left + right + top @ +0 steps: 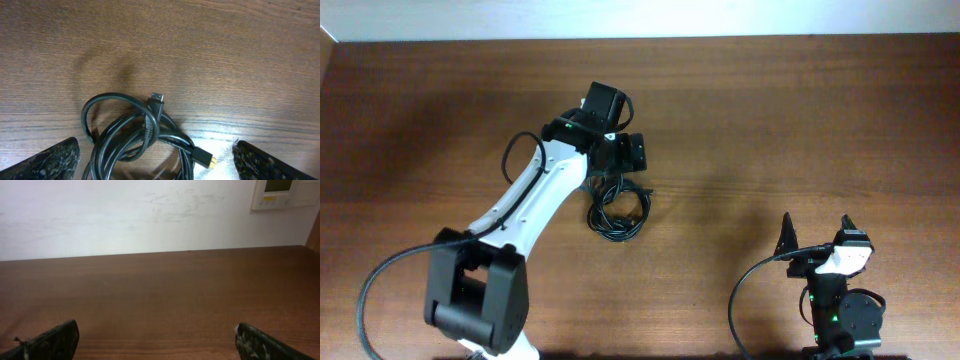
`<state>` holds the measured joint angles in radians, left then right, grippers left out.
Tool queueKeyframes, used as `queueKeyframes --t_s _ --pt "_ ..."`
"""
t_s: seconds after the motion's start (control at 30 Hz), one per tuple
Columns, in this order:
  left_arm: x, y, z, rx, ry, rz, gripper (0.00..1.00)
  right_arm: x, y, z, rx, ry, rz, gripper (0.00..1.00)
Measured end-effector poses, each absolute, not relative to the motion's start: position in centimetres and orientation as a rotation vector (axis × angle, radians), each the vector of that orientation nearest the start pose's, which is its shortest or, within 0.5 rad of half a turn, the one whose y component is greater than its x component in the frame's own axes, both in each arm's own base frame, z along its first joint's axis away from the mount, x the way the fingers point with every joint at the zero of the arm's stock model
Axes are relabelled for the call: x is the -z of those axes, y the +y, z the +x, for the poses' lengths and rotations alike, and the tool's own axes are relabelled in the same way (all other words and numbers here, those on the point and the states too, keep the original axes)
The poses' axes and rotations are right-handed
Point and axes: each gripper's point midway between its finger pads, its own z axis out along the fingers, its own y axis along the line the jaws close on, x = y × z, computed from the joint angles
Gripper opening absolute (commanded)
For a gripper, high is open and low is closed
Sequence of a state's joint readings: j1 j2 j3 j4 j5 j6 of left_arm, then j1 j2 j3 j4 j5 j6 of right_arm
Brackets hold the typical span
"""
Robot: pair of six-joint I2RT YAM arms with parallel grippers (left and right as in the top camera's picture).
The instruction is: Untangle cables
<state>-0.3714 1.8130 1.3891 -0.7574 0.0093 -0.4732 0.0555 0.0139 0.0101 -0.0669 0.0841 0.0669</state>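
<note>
The plug's tip sticks out from the crossing loops, so my left gripper should next lower onto the small black plug end [152, 116] at the cable heap's far edge.
The cables [616, 211] are a bunch of thin glossy black cords, coiled in overlapping loops on the brown wooden table near its middle. In the left wrist view the bunch [140, 140] shows one small black plug end [157, 100] pointing up and another with a gold tip [206, 159]. My left gripper [156, 159] is open, its two fingers on either side of the coil and just above it; in the overhead view it [620, 165] hangs over the bunch's far edge. My right gripper [816, 232] is open and empty at the table's front right, far from the cables.
The wooden table [770, 120] fills the overhead view. A thick black wire [380, 290] loops from the left arm's base, another [745, 300] beside the right arm. The right wrist view shows bare tabletop [165, 295], a white wall and a wall panel [285, 194].
</note>
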Motion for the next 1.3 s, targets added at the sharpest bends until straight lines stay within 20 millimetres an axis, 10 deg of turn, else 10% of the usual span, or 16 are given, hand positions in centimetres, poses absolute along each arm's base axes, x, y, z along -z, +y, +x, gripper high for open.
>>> queueKeyframes --t_s 0.9,1.3 --pt "-3.6 -17.8 40.0 0.183 2.847 -0.1 0.89 -15.9 -0.1 24.6 -0.025 1.64 0.074 0.99" --pt "-3.6 -17.0 40.4 0.134 2.819 -0.247 0.46 -15.9 -0.1 24.6 -0.025 1.64 0.074 0.99"
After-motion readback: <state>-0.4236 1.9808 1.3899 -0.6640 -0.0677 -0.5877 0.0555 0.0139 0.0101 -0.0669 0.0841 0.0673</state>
